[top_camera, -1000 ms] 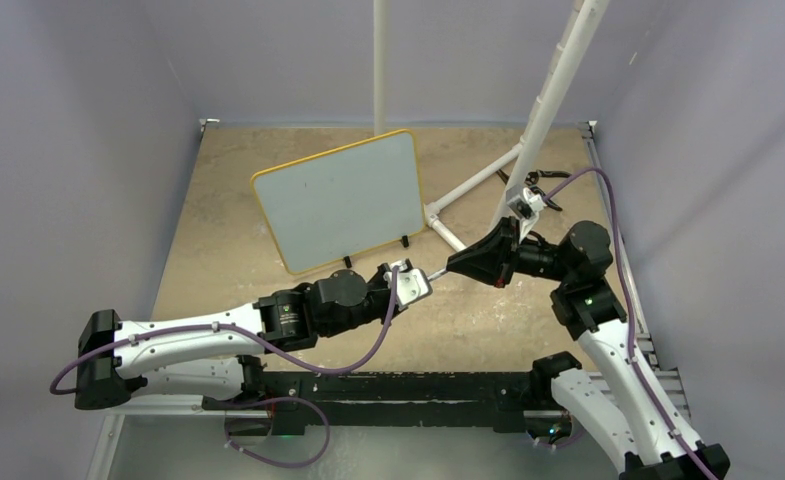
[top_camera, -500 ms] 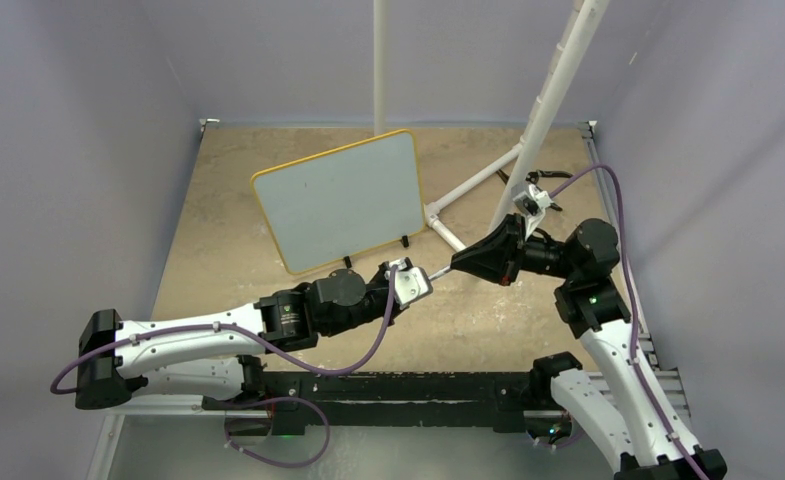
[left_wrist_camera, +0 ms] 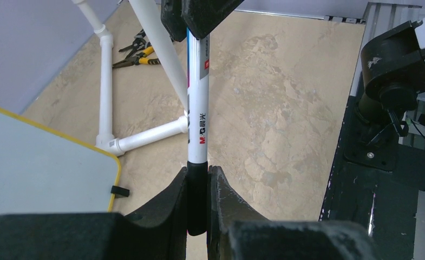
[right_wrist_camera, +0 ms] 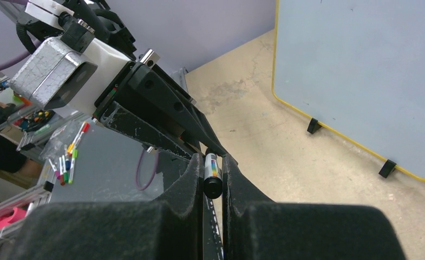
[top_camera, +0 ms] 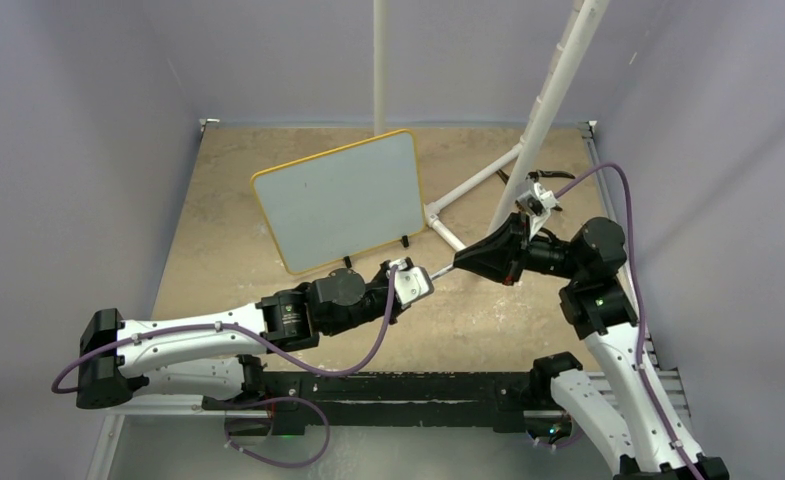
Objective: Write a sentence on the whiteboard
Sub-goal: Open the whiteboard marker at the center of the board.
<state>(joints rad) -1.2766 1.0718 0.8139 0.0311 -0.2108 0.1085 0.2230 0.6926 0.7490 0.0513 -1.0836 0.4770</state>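
Note:
I should next pull the black cap off the marker (top_camera: 440,270), which is capped, with my left gripper, then lower the cap onto the clear tabletop below, near the whiteboard, and let go.
The whiteboard (top_camera: 340,200), pale grey with a yellow frame and black feet, stands tilted at the middle back; its face is blank. It also shows in the left wrist view (left_wrist_camera: 37,162) and the right wrist view (right_wrist_camera: 361,70). A white marker (top_camera: 440,270) with a black cap spans the gap between both grippers, in front of the board's right corner. My left gripper (top_camera: 415,282) is shut on the black cap end (left_wrist_camera: 198,184). My right gripper (top_camera: 460,262) is shut on the marker's other end (right_wrist_camera: 213,176). The white barrel (left_wrist_camera: 198,108) shows between them.
A white pipe frame (top_camera: 468,190) with an upright and a slanted pole stands at the back right. Pliers (left_wrist_camera: 137,51) lie on the table by its foot. A black rail (top_camera: 418,385) runs along the near edge. Grey walls enclose the table.
My right gripper has drawn back slightly to the right with its end of the marker. The left arm and the whiteboard have not moved.

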